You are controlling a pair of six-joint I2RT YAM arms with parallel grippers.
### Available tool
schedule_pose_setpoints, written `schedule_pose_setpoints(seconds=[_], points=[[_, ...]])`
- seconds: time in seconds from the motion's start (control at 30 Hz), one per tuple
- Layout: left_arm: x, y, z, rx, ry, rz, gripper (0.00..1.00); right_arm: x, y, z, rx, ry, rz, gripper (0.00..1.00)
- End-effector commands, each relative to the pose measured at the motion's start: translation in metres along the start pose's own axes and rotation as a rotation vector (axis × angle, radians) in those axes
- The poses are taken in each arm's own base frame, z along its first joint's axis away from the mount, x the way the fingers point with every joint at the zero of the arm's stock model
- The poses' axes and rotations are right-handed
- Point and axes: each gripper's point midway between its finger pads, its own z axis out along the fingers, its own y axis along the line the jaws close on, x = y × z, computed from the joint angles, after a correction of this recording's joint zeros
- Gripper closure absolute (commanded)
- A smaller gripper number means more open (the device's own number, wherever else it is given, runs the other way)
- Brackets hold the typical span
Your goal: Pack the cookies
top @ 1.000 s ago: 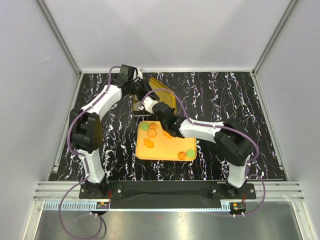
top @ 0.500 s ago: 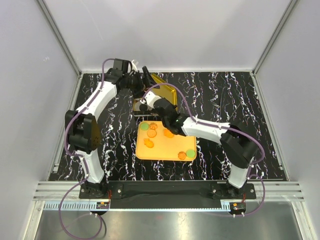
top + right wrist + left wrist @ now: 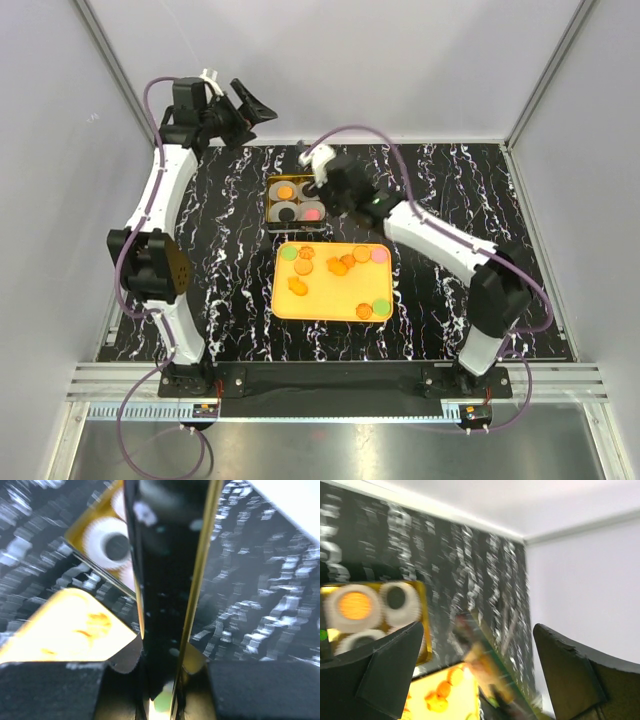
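Observation:
My right gripper is going to turn to swing the dark lid over the gold tin (image 3: 272, 200), lower it toward the tin's rim and let it go, because the cookies inside the tin are uncovered.
Several cookies (image 3: 338, 266), orange, green and pink, lie on the yellow tray (image 3: 330, 295). The gold tin (image 3: 272, 200) behind the tray holds white liners with orange, black and pink cookies in them. My right gripper (image 3: 318, 185) hangs at the tin's right back corner, shut on the tin's dark, gold-rimmed lid (image 3: 165, 580). In the right wrist view that lid stands edge-on between the fingers of the right gripper (image 3: 161, 657). My left gripper (image 3: 240, 105) is high up by the back wall, open and empty. The left wrist view shows the left gripper (image 3: 479, 630) wide apart above the blurred tin (image 3: 422, 625).
Black marbled tabletop (image 3: 480, 200) surrounds the tray and tin. White walls close in the back and both sides. The right arm (image 3: 440, 235) reaches diagonally across the table's right half.
My left gripper opened, let go of the lid and rose back to the left. The right arm swung from over the tray toward the tin's back, carrying the lid.

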Motion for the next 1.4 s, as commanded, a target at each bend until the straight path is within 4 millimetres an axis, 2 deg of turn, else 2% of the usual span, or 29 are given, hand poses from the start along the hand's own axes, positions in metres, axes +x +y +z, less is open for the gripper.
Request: schedule_pose_setpoints(seconds=[0.0, 0.03, 0.07, 0.1, 0.13, 0.17, 0.2, 0.23, 0.27, 0.3, 0.37, 0.4, 0.47, 0.5, 0.57, 0.6, 0.67, 0.7, 0.93, 1.2, 1.37], points=[[-0.024, -0.002, -0.031, -0.098, -0.163, 0.070, 0.02, -0.051, -0.004, -0.021, -0.304, -0.092, 0.333, 1.00], [-0.014, 0.016, -0.031, -0.149, -0.156, 0.060, 0.02, -0.063, -0.004, -0.021, -0.369, -0.107, 0.436, 1.00], [-0.018, 0.018, -0.042, -0.184, -0.207, 0.072, 0.02, -0.069, -0.009, -0.026, -0.477, -0.122, 0.502, 1.00], [-0.016, 0.025, -0.046, -0.209, -0.217, 0.084, 0.02, -0.078, -0.012, -0.019, -0.525, -0.152, 0.548, 1.00], [-0.005, 0.038, -0.050, -0.245, -0.209, 0.082, 0.02, -0.090, -0.013, -0.021, -0.583, -0.160, 0.650, 1.00], [-0.002, 0.047, -0.051, -0.270, -0.217, 0.086, 0.02, -0.099, -0.018, -0.024, -0.679, -0.183, 0.681, 0.99], [0.003, 0.054, -0.051, -0.285, -0.207, 0.096, 0.02, -0.090, -0.014, -0.006, -0.726, -0.142, 0.733, 1.00], [0.016, 0.067, -0.050, -0.307, -0.181, 0.091, 0.02, -0.099, -0.013, -0.006, -0.782, -0.129, 0.809, 1.00], [0.022, 0.073, -0.048, -0.314, -0.164, 0.094, 0.02, -0.104, -0.012, -0.006, -0.858, -0.149, 0.815, 1.00], [0.033, 0.085, -0.046, -0.334, -0.138, 0.086, 0.02, -0.098, -0.008, 0.008, -0.898, -0.108, 0.888, 1.00], [0.040, 0.090, -0.043, -0.330, -0.131, 0.092, 0.01, -0.100, -0.005, 0.014, -0.959, -0.109, 0.909, 1.00], [0.048, 0.098, -0.040, -0.336, -0.112, 0.093, 0.01, -0.089, -0.002, 0.031, -0.964, -0.071, 0.941, 1.00], [0.056, 0.104, -0.034, -0.336, -0.085, 0.089, 0.01, -0.092, -0.003, 0.036, -1.023, -0.073, 0.966, 1.00], [0.060, 0.108, -0.032, -0.339, -0.073, 0.089, 0.01, -0.084, 0.000, 0.047, -1.046, -0.031, 1.035, 1.00], [0.066, 0.115, -0.027, -0.349, -0.054, 0.087, 0.01, -0.084, 0.000, 0.052, -1.101, -0.043, 1.042, 1.00], [0.067, 0.119, -0.026, -0.355, -0.047, 0.088, 0.01, -0.074, 0.002, 0.063, -1.117, 0.001, 1.100, 1.00], [0.071, 0.124, -0.022, -0.361, -0.034, 0.087, 0.01, -0.074, 0.004, 0.064, -1.162, -0.011, 1.096, 1.00], [0.072, 0.127, -0.020, -0.367, -0.026, 0.090, 0.01, -0.066, 0.005, 0.072, -1.166, 0.015, 1.126, 1.00], [0.086, 0.151, -0.002, -0.396, 0.033, 0.076, 0.01, -0.049, 0.009, 0.086, -1.193, 0.047, 1.173, 1.00], [0.095, 0.161, 0.018, -0.362, 0.082, 0.097, 0.01, -0.023, 0.012, 0.104, -1.201, 0.091, 1.214, 0.99], [0.100, 0.154, 0.032, -0.259, 0.090, 0.110, 0.01, -0.011, 0.014, 0.110, -1.206, 0.116, 1.221, 0.97]])
